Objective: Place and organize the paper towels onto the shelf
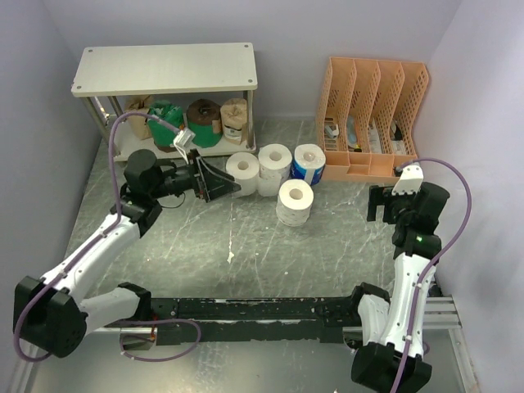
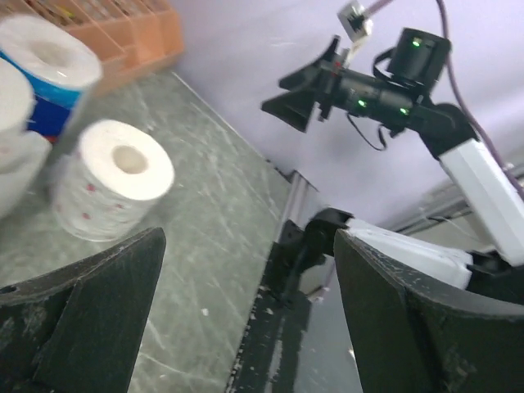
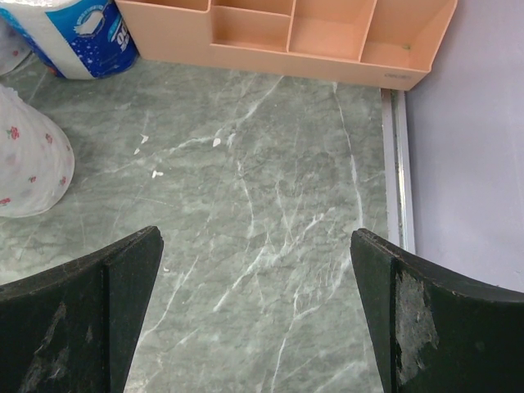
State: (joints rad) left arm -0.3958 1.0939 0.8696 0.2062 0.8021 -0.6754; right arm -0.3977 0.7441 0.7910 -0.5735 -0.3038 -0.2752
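Note:
The white roll by the shelf stands at the row's end, so the robot's left gripper will next lower and tilt downward onto that roll's exposed side and close there.
The shelf stands at the back left. Its lower tier holds a green-wrapped roll, a dark brown roll and a tan roll. On the table stand two white rolls, a blue-printed roll and a white roll in front. My left gripper is open and empty, just left of the white rolls. Its wrist view shows the front white roll and the blue-printed roll. My right gripper is open and empty over bare table; the blue-printed roll lies far left.
An orange slotted file organizer stands at the back right, just beyond my right gripper; it also shows in the right wrist view. Walls close in on the left, back and right. A metal rail edges the table at the right.

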